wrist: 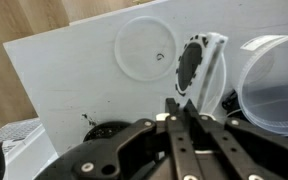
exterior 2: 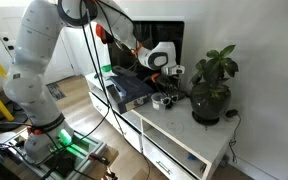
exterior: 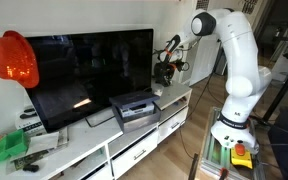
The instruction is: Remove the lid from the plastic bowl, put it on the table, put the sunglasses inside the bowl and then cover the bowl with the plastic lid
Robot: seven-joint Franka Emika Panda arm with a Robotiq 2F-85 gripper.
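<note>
My gripper carries the sunglasses (wrist: 196, 66) to the right in the wrist view next, where the bowl stands uncovered, and releases them over the bowl's opening (wrist: 275, 84).
In the wrist view the clear round plastic lid (wrist: 144, 48) lies flat on the white table (wrist: 74, 80), apart from the bowl. The whitish translucent plastic bowl (wrist: 276, 85) stands uncovered at the right edge. The white-framed sunglasses (wrist: 196, 66) with dark lenses hang tilted between lid and bowl, just at my fingertips. My gripper (wrist: 177, 103) has its fingers drawn close together and seems shut on the sunglasses' frame. In both exterior views the gripper (exterior: 166, 68) (exterior 2: 164, 70) hovers above the table top (exterior 2: 184, 135), over small whitish items (exterior 2: 160, 100).
A grey box-shaped device (exterior: 134, 108) (exterior 2: 129, 90) sits on the table beside a large TV (exterior: 84, 75). A dark potted plant (exterior 2: 212, 85) stands close behind the bowl area. A red round object (exterior: 12, 58) hangs at the far end.
</note>
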